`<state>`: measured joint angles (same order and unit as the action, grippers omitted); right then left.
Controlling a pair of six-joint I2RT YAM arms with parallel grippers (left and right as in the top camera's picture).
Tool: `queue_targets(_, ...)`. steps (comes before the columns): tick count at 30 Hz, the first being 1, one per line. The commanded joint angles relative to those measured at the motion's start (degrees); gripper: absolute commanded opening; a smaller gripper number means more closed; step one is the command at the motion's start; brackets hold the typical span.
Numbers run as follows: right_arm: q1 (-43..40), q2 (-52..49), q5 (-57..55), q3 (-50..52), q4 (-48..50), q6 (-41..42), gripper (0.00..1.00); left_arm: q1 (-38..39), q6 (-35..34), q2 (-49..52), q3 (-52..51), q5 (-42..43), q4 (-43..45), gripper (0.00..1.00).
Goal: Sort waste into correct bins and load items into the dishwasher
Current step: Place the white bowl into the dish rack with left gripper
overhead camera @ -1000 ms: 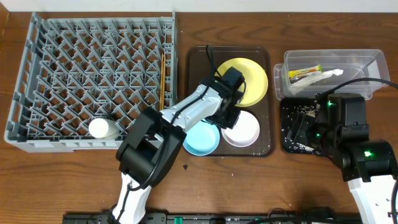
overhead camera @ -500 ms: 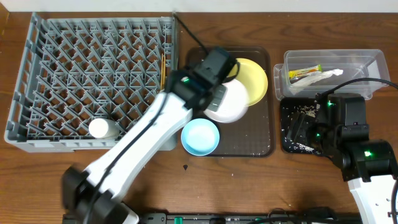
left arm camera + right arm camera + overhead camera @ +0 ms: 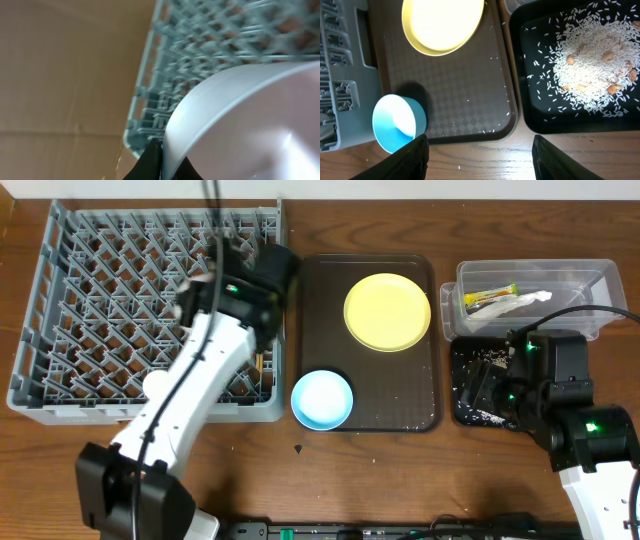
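Observation:
The small white bowl is in my left gripper, and next I will lower it onto the pegs (image 3: 231,42) of the grey dish rack.
My left gripper (image 3: 250,288) is over the right part of the grey dish rack (image 3: 90,300), shut on the rim of the small white bowl (image 3: 240,125). In the overhead view the arm hides that bowl. The left wrist view shows the fingers (image 3: 162,162) and the rack (image 3: 200,45) behind. The yellow plate (image 3: 387,311) and light-blue bowl (image 3: 322,399) sit on the brown serving tray (image 3: 400,395). The chopsticks (image 3: 259,363) lie in the rack, mostly under the arm. My right gripper (image 3: 480,160) is open and empty above the black tray's left edge.
The clear tub (image 3: 590,280) holds the yellow-and-orange wrapper (image 3: 490,296) and the white wrapper (image 3: 525,300). The black tray (image 3: 530,100) holds rice scraps (image 3: 592,60). A white cup (image 3: 160,387) lies in the rack's front. Stray rice grains dot the brown tray (image 3: 470,95).
My left gripper lifted the white bowl off the brown tray and carried it left over the dish rack. The right arm has not moved.

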<state>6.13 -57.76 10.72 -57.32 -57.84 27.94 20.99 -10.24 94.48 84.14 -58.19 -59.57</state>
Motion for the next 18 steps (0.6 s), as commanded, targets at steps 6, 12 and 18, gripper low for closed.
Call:
queue_targets(6,-0.44,0.0,0.28,-0.31,0.0,0.31,0.64,-6.71,-4.26,3.65,-2.89,-5.53,3.65,0.07)
queue_targets(12,-0.44,0.0,0.28,-0.31,-0.02,0.28,0.64,-6.84,-4.22,8.55,-2.93,-8.11,8.5,0.07)
queue_targets(18,-0.44,0.0,0.31,-0.31,-0.07,0.28,0.65,-6.82,-4.2,14.69,-2.93,-12.07,11.17,0.08)
